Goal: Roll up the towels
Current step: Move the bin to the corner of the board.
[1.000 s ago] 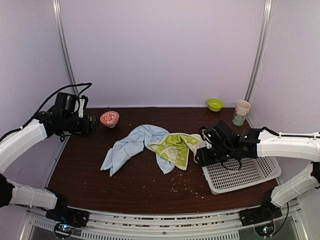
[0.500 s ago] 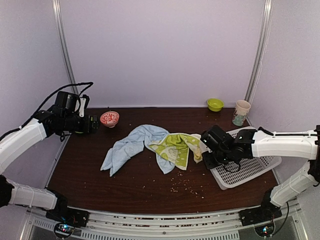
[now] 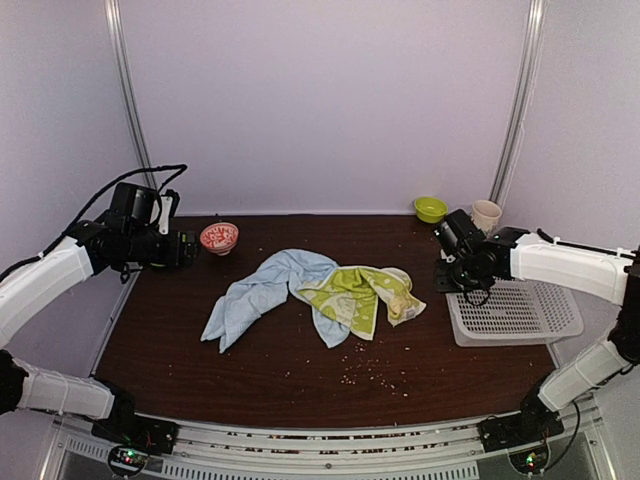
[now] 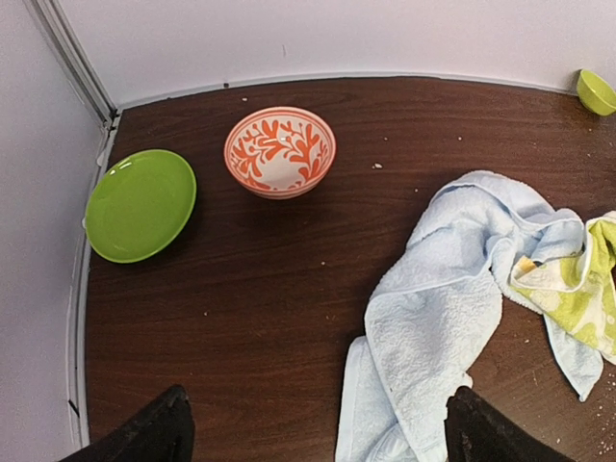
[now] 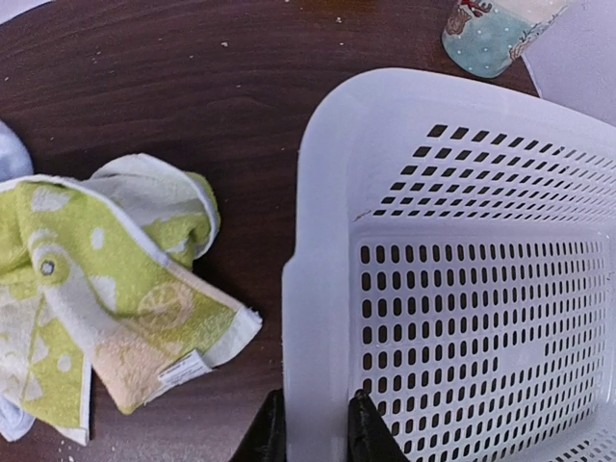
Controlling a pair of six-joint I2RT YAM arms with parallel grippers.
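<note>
My right gripper has to slide the basket outward toward the small green bowl first and then open, to get it onto the empty table beyond its rim (image 3: 430, 246) (image 5: 285, 67).
The pale blue towel (image 3: 262, 292) lies crumpled at mid-table. The lime-green and cream towel (image 3: 355, 295) overlaps its right end. In the left wrist view the blue towel (image 4: 443, 318) lies below the right finger and the green towel (image 4: 577, 289) shows at the right edge. My left gripper (image 4: 318, 423) hovers open and empty over the left of the table (image 3: 190, 250). My right gripper (image 5: 316, 433) is shut on the left rim of the white perforated basket (image 5: 322, 241), beside the green towel (image 5: 106, 289) and apart from it.
A red-patterned bowl (image 3: 219, 237) and a green plate (image 4: 140, 204) sit at the back left. A small green bowl (image 3: 431, 208) and a cup (image 3: 485, 216) stand at the back right. The basket (image 3: 515, 312) lies at the right edge. Crumbs (image 3: 370, 370) dot the front.
My right gripper has shut on the basket's rim and pulled the basket right and back, away from the green towel. The left arm has stayed still.
</note>
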